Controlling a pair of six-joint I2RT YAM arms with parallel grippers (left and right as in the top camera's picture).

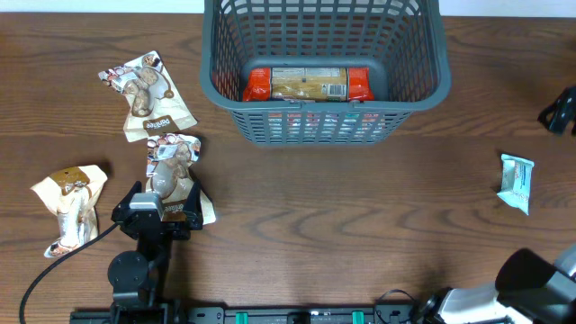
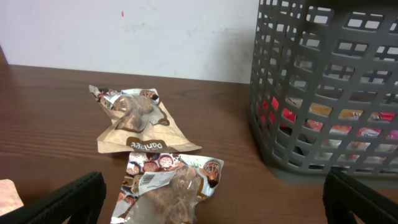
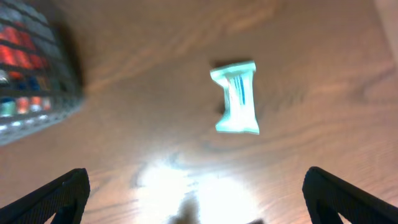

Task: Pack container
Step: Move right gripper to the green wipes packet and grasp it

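My right gripper should first move down onto the light blue packet [image 1: 516, 182] [image 3: 238, 98], so that one open finger is beside each of the packet's long edges.
The dark grey-blue basket [image 1: 315, 121] stands at the back centre and holds a red and yellow packet [image 1: 308, 84]. My left gripper [image 1: 155, 212] is open, its fingers on either side of a brown snack packet [image 1: 173, 162] that lies on the table. In the left wrist view this packet [image 2: 168, 193] lies between the open fingers [image 2: 211, 208], with the basket [image 2: 329, 93] at the right. My right gripper [image 1: 531, 272] is open and empty at the right edge, towards the back. A light blue packet [image 3: 237, 98] lies ahead of its fingers [image 3: 199, 205].
A second brown packet [image 1: 147, 94] lies behind the first one and also shows in the left wrist view [image 2: 140, 121]. A cream packet [image 1: 72, 202] lies at the far left. The light blue packet [image 1: 517, 182] is at the right. My right gripper's fingers show at the right edge.
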